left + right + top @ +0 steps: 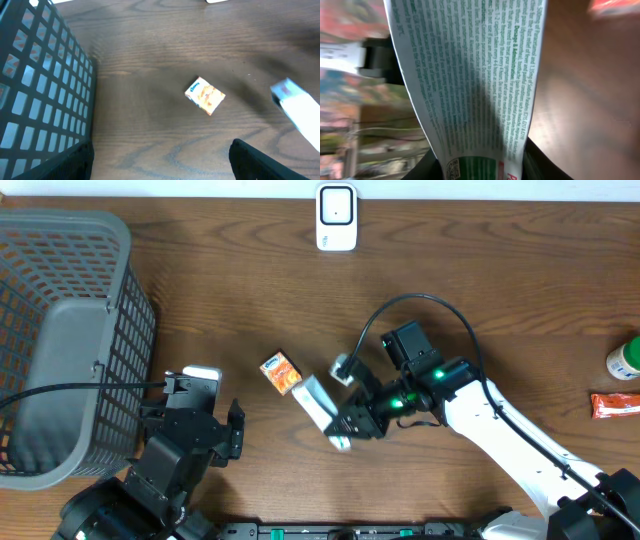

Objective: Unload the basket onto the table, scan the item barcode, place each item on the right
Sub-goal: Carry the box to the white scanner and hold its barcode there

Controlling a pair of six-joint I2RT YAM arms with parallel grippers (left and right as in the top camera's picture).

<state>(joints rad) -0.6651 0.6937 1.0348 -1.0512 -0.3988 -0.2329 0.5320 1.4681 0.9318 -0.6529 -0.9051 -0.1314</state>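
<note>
My right gripper holds the box point(322, 408) and will next move over the scanner, then down beside the bottle to release the box, as that spot is to its right in the overhead view.
My right gripper point(352, 423) is shut on the item, a long white box point(322, 408) printed with green text, and holds it tilted above the table near the middle. In the right wrist view the box point(470, 75) fills the frame between the fingers of the right gripper point(482, 170), with a small square code point(452, 170) near its lower end. A white scanner-like device point(336, 217) stands at the table's far edge, well away from the box. My left gripper point(160, 165) is open and empty over bare wood at the front left.
A small orange tissue pack point(281, 372) lies just left of the held box, and also shows as the pack point(205, 96) in the left wrist view. A grey mesh basket point(60, 340) fills the left side. A green-capped bottle point(625, 358) and a red packet point(615, 406) sit at the right edge.
</note>
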